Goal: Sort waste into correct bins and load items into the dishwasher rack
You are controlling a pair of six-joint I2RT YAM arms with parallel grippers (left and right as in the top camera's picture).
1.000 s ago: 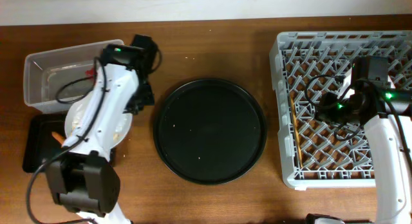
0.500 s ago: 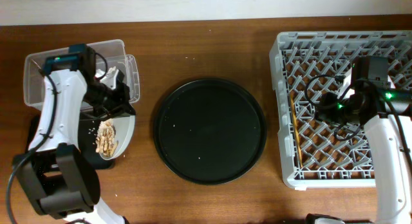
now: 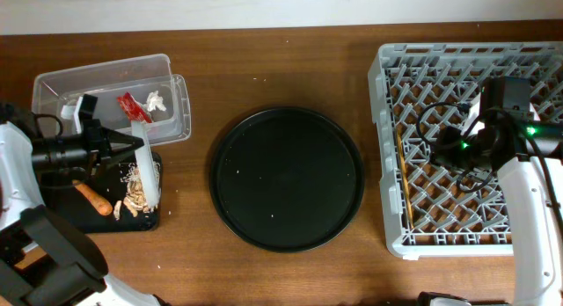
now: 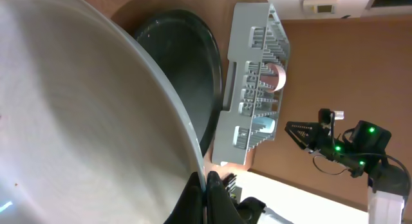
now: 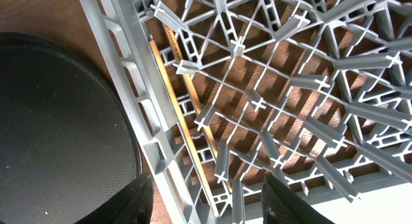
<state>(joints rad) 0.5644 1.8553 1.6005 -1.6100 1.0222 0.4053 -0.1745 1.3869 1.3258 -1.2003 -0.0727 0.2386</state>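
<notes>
My left gripper should move the plate point(image 3: 150, 178) to the right in the overhead view to the empty round black tray point(image 3: 287, 178), lower it flat and let it go.
My left gripper point(image 3: 138, 146) is shut on the rim of the pale plate point(image 3: 150, 178), which stands on edge over the shallow black tray point(image 3: 62, 214). Beige scraps point(image 3: 132, 199) and the carrot point(image 3: 93, 199) lie in that tray. The clear tub point(image 3: 101, 126) holds the red wrapper point(image 3: 132, 105) and the white tissue point(image 3: 157, 100). In the left wrist view the plate point(image 4: 77, 121) fills the left part of the frame, with my fingers point(image 4: 206, 192) pinching its edge. My right gripper point(image 5: 212, 208) hangs open over the rack point(image 3: 528, 236), above the chopsticks point(image 5: 180, 114) lying in it point(image 3: 404, 178).
The large round black tray point(image 3: 286, 178) lies between the bins and the rack. The left wrist view shows a pinkish bowl point(image 4: 278, 76) and a pale blue cup point(image 4: 264, 126) standing in the rack point(image 4: 248, 50). The right arm hides them in the overhead view.
My left arm has swung left and tipped the plate up on edge. The scraps have slid off it into the black tray. The right arm has not moved.
</notes>
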